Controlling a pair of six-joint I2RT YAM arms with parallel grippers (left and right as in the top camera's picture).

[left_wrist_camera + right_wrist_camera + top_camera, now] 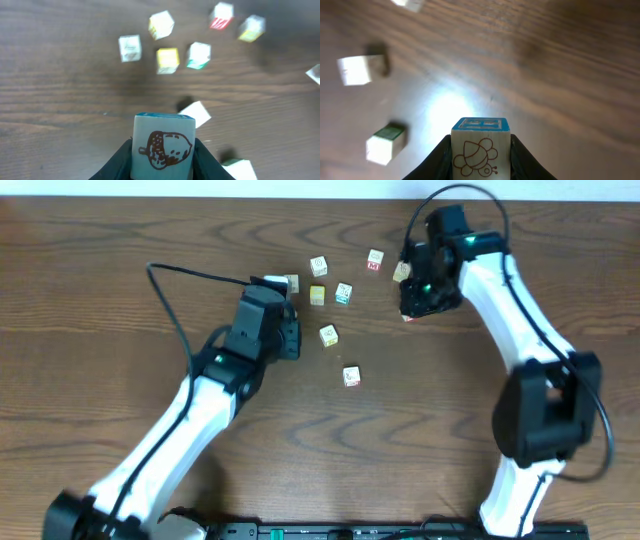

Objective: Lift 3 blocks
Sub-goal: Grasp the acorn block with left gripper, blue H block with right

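Observation:
I will move my right gripper back and down next to let go on the bare tabletop (376,377) (424,150) beside the front block, because that spot is below the gripper and back toward my base.
My left gripper (162,152) is shut on a pale block (163,145) with a brown acorn drawing and a blue top edge. It is held above the table. In the overhead view the left gripper (290,335) hangs left of a loose cream block (328,335). My right gripper (481,152) is shut on a block (481,150) with a red-brown bee drawing and a blue top face. In the overhead view the right gripper (412,308) is near the back right of the cluster. Other loose blocks with red marks lie at the back (375,260) and the front (351,376).
A plain yellow cube (317,295) and a teal-marked cube (343,293) sit in the cluster, with more cubes behind them (318,266). One cube (400,271) lies close beside the right gripper. A black cable (170,280) loops left of the left arm.

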